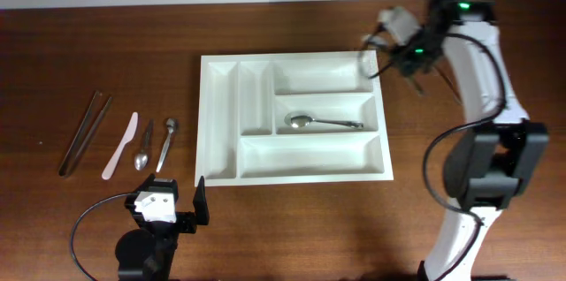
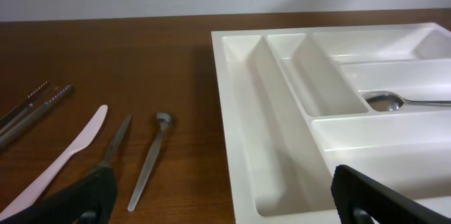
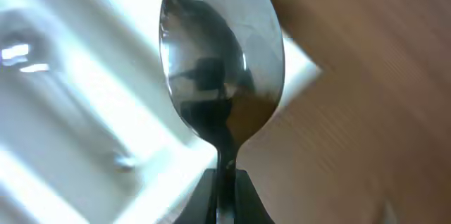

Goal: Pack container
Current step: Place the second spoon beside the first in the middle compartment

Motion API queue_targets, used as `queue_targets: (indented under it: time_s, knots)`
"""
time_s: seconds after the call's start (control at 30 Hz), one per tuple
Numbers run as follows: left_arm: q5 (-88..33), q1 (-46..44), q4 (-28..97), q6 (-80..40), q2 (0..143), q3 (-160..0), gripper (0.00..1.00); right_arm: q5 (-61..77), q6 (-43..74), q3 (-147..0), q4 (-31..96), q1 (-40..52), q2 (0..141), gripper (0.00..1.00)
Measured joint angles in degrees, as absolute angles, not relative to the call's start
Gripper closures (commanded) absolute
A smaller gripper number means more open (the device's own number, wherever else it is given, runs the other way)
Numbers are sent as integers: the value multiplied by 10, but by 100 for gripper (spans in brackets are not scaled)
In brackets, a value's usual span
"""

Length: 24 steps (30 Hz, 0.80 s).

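The right gripper first swings to the left in the overhead view next, to get down over the metal spoon in the middle wide section of the white tray.
The white five-compartment tray [image 1: 205, 122] lies mid-table; it also shows in the left wrist view [image 2: 239, 111] and, blurred, in the right wrist view [image 3: 77, 104]. A metal spoon [image 1: 309, 122] lies in its middle wide compartment and shows in the left wrist view [image 2: 394, 101]. My right gripper [image 1: 389, 38] hovers over the tray's far right corner, shut on the handle of a second metal spoon [image 3: 222, 55]; its bowl hangs above the tray corner. My left gripper [image 1: 168, 206] is open and empty at the table's front, left of the tray [image 2: 225, 203].
Left of the tray lie dark chopstick-like sticks [image 1: 84, 131], a pale plastic knife [image 1: 119, 146], a small dark-handled spoon [image 1: 144, 146] and a metal spoon [image 1: 167, 142]. In the left wrist view the knife [image 2: 67, 155] and the metal spoon [image 2: 151, 160] lie ahead of the left finger.
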<state>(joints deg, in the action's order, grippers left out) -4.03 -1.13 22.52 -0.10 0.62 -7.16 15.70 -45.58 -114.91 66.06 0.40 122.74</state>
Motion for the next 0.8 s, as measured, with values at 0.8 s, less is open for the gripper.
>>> queue_targets:
  time_s: [0.8]
  knots:
    - [-40, -11, 225, -1, 6, -72, 1, 208, -748, -1143, 746, 174, 1315, 96]
